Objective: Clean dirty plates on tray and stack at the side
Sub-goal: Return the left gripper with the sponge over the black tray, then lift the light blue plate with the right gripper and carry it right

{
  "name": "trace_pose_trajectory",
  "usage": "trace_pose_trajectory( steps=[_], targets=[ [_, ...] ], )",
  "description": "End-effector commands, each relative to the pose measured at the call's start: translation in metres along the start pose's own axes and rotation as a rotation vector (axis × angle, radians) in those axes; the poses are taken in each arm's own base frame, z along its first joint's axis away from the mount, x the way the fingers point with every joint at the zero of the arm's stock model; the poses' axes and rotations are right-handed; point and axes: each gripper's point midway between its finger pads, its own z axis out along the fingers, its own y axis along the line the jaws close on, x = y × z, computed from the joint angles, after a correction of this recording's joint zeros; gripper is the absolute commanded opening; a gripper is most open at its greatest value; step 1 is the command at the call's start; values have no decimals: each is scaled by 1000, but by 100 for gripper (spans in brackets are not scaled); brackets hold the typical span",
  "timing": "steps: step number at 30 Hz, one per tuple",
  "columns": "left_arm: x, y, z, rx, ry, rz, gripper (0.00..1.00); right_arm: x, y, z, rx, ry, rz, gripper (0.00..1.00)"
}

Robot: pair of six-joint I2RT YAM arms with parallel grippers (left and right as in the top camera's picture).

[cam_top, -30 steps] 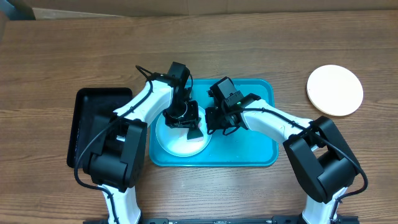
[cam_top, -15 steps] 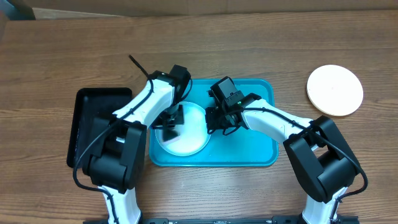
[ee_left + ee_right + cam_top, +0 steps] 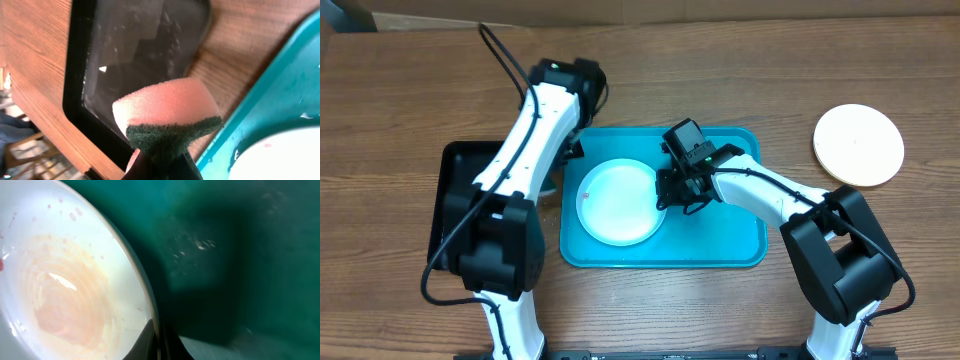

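The sponge hangs clear, so I will lift my right gripper, move the plate to the right in the overhead view and lower it onto the white plate [image 3: 858,145].
A pale mint plate [image 3: 617,202] lies in the left half of the turquoise tray [image 3: 720,240], with a small red smear [image 3: 586,196] near its left rim. My right gripper [image 3: 667,192] is shut on the plate's right rim; the right wrist view shows the rim [image 3: 150,305] pinched between the fingers [image 3: 159,339] and a faint pink film on the plate. My left gripper [image 3: 162,157] is shut on a pink sponge with a green scouring side [image 3: 167,117]. It hangs over the gap between the black tray and the turquoise tray [image 3: 280,90], off the plate.
A black tray [image 3: 470,200] lies left of the turquoise tray and shows wet in the left wrist view [image 3: 140,50]. A white plate [image 3: 858,145] sits on the wooden table at the far right.
My left arm has lifted the sponge off the plate and swung back and left, to the turquoise tray's left edge. The plate is now uncovered. My right gripper has stayed on the rim.
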Motion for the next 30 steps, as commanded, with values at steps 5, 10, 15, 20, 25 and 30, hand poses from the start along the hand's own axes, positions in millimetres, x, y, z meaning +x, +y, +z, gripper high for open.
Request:
trace_pose_trajectory(
  steps=[5, 10, 15, 20, 25, 30],
  targets=[
    [-10, 43, 0, 153, 109, -210, 4, -52, 3, -82, 151, -214, -129, 4],
    [-5, 47, 23, 285, 244, -211, 5, -73, -11, -134, 389, -299, -199, 4],
    [4, 51, 53, 324, 327, -262, 4, -83, -14, -186, 631, -369, -282, 4],
    [16, 55, 84, 321, 360, -234, 4, -90, -1, -241, 838, -479, -345, 4],
    [26, 54, 99, 375, 414, -252, 4, -94, 29, -276, 971, -549, -513, 4],
    [21, 57, 102, 440, 421, -276, 4, -87, 67, -301, 1087, -629, -646, 4]
  ],
)
